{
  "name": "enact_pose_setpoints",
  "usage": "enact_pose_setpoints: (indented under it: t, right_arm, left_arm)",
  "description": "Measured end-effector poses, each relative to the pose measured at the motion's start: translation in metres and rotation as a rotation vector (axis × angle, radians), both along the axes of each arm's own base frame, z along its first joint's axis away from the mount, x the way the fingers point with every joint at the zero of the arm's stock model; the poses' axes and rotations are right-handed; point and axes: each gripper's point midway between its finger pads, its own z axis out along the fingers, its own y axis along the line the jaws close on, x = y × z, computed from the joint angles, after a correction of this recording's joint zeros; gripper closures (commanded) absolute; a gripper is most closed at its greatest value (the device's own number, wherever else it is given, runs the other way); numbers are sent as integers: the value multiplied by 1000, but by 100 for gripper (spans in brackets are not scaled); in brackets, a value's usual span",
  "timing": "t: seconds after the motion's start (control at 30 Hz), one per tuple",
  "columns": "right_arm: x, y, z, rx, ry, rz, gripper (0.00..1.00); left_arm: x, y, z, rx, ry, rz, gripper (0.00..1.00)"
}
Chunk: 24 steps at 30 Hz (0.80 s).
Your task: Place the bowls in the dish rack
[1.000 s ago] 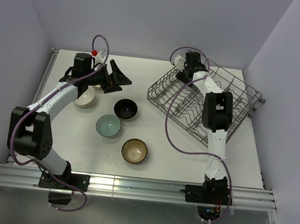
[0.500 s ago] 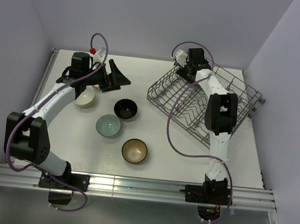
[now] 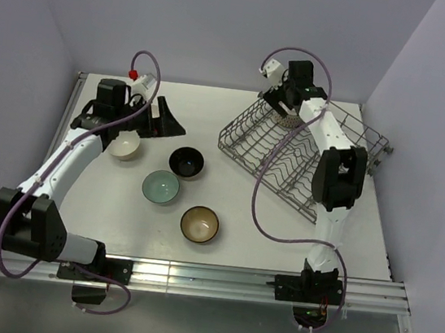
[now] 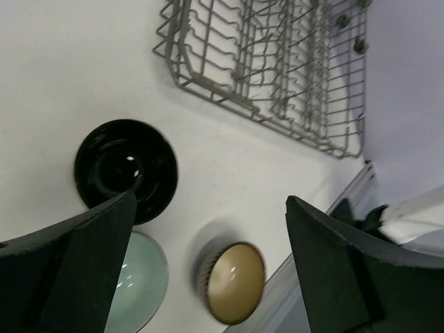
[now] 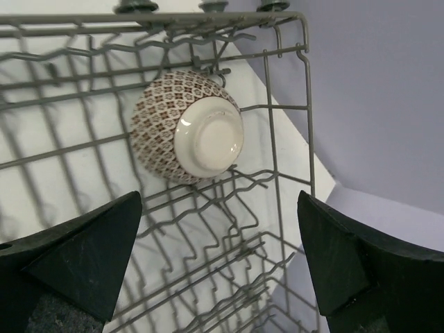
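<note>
My left gripper should next move back and down onto the teal bowl's rim (image 3: 147,178) facing the cream bowl, because the bare table there leaves room for a finger.
A red-white lattice bowl (image 5: 187,128) rests on its side among the tines at the far corner of the grey wire dish rack (image 5: 229,229), foot toward the camera. My right gripper (image 5: 219,198) hangs open just above it, not touching; from above, that gripper (image 3: 281,104) is over the rack (image 3: 306,157). On the table lie a cream bowl (image 3: 124,148), a black bowl (image 3: 186,162), a teal bowl (image 3: 160,186) and a brown bowl (image 3: 199,223). My left gripper (image 3: 166,118) is open and empty beside the cream bowl. The left wrist view shows the black bowl (image 4: 126,170), teal bowl (image 4: 142,291) and brown bowl (image 4: 232,281).
The rack sits angled on the right half of the white table (image 3: 238,111), close to the right wall. A metal rail (image 3: 207,279) runs along the near edge with both arm bases on it. Purple cables loop off both arms.
My right gripper has opened off the lattice bowl and lifted back from it; the bowl stays in the rack. My left arm has drawn slightly to the left.
</note>
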Motion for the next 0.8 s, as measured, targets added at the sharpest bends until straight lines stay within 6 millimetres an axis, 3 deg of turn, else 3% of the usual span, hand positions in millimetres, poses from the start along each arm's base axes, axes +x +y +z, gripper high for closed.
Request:
enact_pose_setpoints:
  t: [0.2,0.37,0.43,0.6,0.8]
  right_arm:
    - [-43,19,68,219,-32,2,0]
    - [-98,39,127,437,-38,27,0]
    - [-122,47,140,521,-18,42,0]
    - [-176,63,135,677,87,51,0]
    - [-224,73,103,798,228,14,0]
  left_arm:
    - [-22,31,-10,254,-124,-91,4]
    - [-48,58,-32,452,-177,-184,9]
    - [-55,65,-46,510,-164,-229,11]
    - [-66,76,-92,590,-86,-317,13]
    - [-63,85,-136,650,0,-354,19]
